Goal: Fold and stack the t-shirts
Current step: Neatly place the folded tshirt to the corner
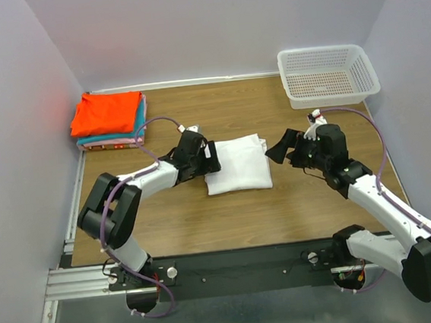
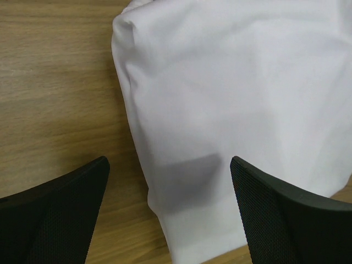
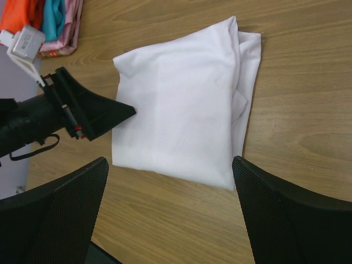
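My left gripper comes down to the right in the top view next, where the cloth inside the t-shirt's edge (image 1: 228, 160) (image 2: 192, 102) lies below it. One of the gripper's fingers overhangs bare wood.
A folded white t-shirt (image 1: 237, 165) lies flat in the middle of the wooden table (image 1: 311, 206). My left gripper (image 1: 210, 159) hovers at its left edge, open; in the left wrist view the white t-shirt (image 2: 236, 93) fills the space ahead of the open left gripper (image 2: 169, 162), ungripped. My right gripper (image 1: 279, 149) is open just right of the shirt, apart from it. In the right wrist view, the right gripper (image 3: 170, 162) is over bare wood, the white t-shirt (image 3: 181, 115) beyond it. A folded stack (image 1: 108, 118) with orange-red on top, then teal and pink, sits at the back left.
A white mesh basket (image 1: 328, 74) stands at the back right corner. Grey walls close in the table on three sides. In the right wrist view the left gripper (image 3: 93, 113) reaches in from the left, and the folded stack (image 3: 49, 22) shows at the top left.
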Robot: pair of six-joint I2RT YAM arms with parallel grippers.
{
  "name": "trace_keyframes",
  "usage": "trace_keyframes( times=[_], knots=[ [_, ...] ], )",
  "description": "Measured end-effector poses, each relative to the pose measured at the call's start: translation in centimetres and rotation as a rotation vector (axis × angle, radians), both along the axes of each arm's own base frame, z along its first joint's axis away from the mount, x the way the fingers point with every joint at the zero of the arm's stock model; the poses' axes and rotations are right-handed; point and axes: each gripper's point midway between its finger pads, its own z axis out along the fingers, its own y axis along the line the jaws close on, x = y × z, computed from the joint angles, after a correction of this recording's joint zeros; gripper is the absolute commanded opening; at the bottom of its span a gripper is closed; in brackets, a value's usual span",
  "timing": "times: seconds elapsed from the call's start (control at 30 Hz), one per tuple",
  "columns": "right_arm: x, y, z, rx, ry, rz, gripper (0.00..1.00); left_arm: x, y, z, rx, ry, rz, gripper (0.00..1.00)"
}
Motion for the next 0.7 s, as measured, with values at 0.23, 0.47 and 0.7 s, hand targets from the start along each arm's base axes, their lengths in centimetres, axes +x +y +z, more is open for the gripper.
trace_keyframes(
  times=[0.23,0.47,0.7],
  knots=[
    [-0.4,-0.9,0.2,-0.029,-0.007,-0.030,1.00,2.4,-0.8,-1.1,0.043,0.014,0.025,0.85],
    [-0.5,-1.6,-0.5,-0.067,0.011,-0.052,1.00,3.4,-1.8,-1.6,0.123,-0.013,0.037,0.77],
    [-0.4,-2.3,-0.4,-0.097,-0.005,-0.079,1.00,3.4,-4.0,-2.2,0.235,-0.048,0.040,0.55]
  ],
)
